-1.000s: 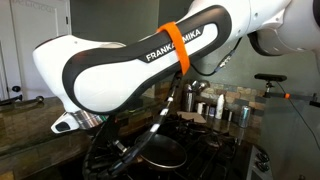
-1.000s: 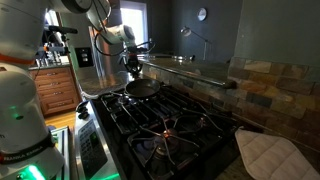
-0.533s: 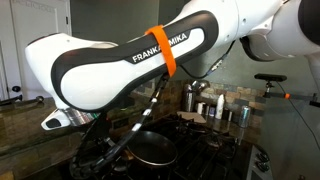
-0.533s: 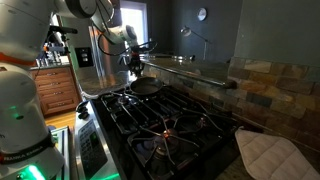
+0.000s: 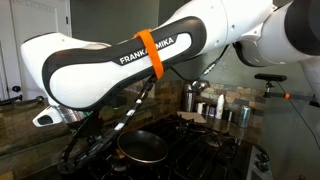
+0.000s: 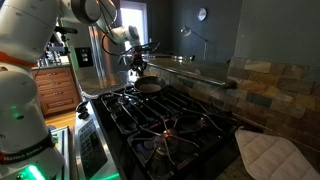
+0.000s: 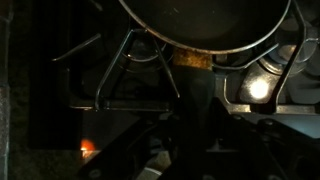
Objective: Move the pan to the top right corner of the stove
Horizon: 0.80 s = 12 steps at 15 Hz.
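The pan (image 5: 145,148) in my gripper will go outward next onto the stove's far corner, and I will release it there. That corner lies outward of my gripper.
The pan (image 5: 145,148) is round and dark with a dull inside. It is held over the black stove (image 5: 215,152), whose grates show in an exterior view (image 6: 170,125). In that view the pan (image 6: 148,87) is at the stove's far end, under my gripper (image 6: 138,66). In the wrist view the pan (image 7: 205,20) fills the top. Its dark handle (image 7: 195,95) runs down into my gripper (image 7: 195,135), which is shut on it. A lit spot (image 7: 258,88) glows beside the handle. My gripper shows dark below the white arm (image 5: 120,60) in one exterior view.
Steel containers (image 5: 196,98) and small jars (image 5: 240,113) stand at the back of the stove. A pale quilted cloth (image 6: 265,152) lies on the counter near the stove's corner. A stone-tile wall (image 6: 255,85) and a raised ledge (image 6: 190,68) run along one side. A wooden cabinet (image 6: 58,90) stands beyond.
The arm has carried the pan across the stove: leftward in one exterior view, farther away toward the far end in the other. The grip on the handle has not changed.
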Motion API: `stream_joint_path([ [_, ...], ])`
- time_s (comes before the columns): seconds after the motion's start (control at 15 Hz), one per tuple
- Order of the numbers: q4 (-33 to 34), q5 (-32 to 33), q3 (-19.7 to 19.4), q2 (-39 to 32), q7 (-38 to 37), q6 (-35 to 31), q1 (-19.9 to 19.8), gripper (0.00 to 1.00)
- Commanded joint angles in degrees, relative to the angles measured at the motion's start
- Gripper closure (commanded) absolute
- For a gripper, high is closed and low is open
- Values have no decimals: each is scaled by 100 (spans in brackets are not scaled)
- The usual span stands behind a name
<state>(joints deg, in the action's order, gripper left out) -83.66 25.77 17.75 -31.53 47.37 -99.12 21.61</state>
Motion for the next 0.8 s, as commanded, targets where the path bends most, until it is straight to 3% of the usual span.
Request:
stream_joint_path([
  [0.0,406,160,-145,-284,181,-24,147,92],
  [0.73,1306,30,-181,-910,718,-91,226,92],
])
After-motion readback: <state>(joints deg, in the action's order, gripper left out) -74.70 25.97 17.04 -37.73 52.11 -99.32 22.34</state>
